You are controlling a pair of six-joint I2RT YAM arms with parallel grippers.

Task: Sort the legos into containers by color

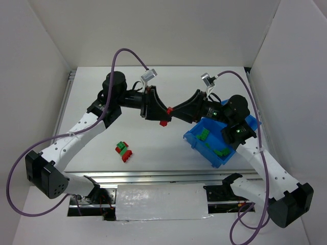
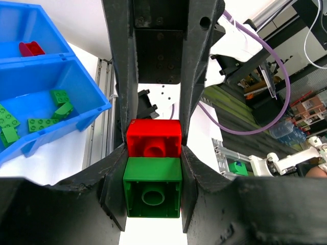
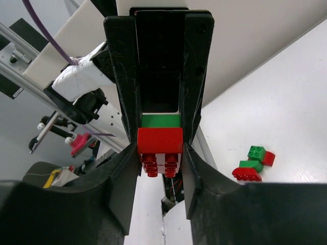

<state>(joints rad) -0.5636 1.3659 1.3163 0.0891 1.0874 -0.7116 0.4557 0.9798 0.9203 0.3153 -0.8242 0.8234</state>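
Observation:
The container's section with a red brick lies below my right gripper, to its right in the top view, so it should move across and down to release.
A red brick (image 1: 164, 123) and a green brick are joined as one piece, held in the air above the table's middle between both grippers. My left gripper (image 1: 156, 110) is shut on the green brick (image 2: 153, 186), with the red brick (image 2: 153, 138) beyond it. My right gripper (image 1: 177, 111) is shut on the red brick (image 3: 160, 140), with the green brick (image 3: 160, 121) behind it. The blue bin (image 1: 192, 139) lies at the right. In the left wrist view, one compartment (image 2: 87, 109) holds several green bricks (image 2: 43, 122) and the other holds a red brick (image 2: 30, 48).
A small cluster of red and green bricks (image 1: 124, 150) lies on the white table left of centre, and right of centre in the right wrist view (image 3: 253, 164). White walls enclose the table on three sides. A metal rail runs along the near edge (image 1: 153, 176).

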